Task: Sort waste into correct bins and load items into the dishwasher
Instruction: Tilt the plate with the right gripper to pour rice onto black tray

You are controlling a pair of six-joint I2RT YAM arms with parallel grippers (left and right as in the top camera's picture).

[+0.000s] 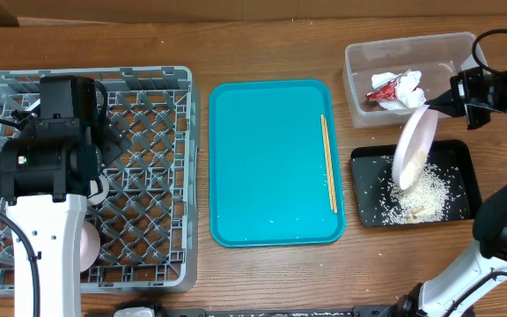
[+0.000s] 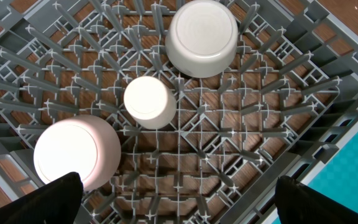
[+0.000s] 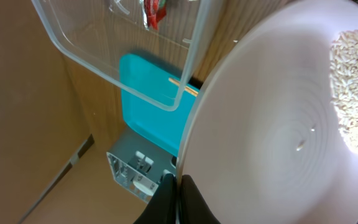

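I should move my right gripper past the chopsticks on the teal tray [image 1: 271, 163] and tilt the plate flat. Then I should lower the plate into the empty space beside them and let go of the plate's rim.
My right gripper [image 1: 451, 104] [image 3: 178, 186] is shut on the rim of the white plate [image 1: 414, 145] [image 3: 278, 130] and holds it steeply tilted over the black tray [image 1: 463, 161]. Rice grains [image 1: 422, 195] lie in the tray, and some cling to the plate [image 3: 353, 93]. The clear tub [image 1: 359, 79] [image 3: 104, 56] holds the white napkin [image 1: 409, 88] and red wrapper [image 1: 384, 91] [image 3: 154, 11]. The chopsticks [image 1: 328, 163] lie on the teal tray [image 1: 271, 163]. My left gripper [image 2: 176, 199] is open above the grey dish rack [image 1: 148, 211] [image 2: 278, 124], which holds a bowl [image 2: 202, 37], a cup [image 2: 148, 101] and another white dish [image 2: 76, 152].
The teal tray sits between the rack and the bins, with a few loose grains near its front edge. Bare wooden table [image 1: 262, 35] runs behind and in front of it. My left arm [image 1: 47, 167] covers the rack's left part.
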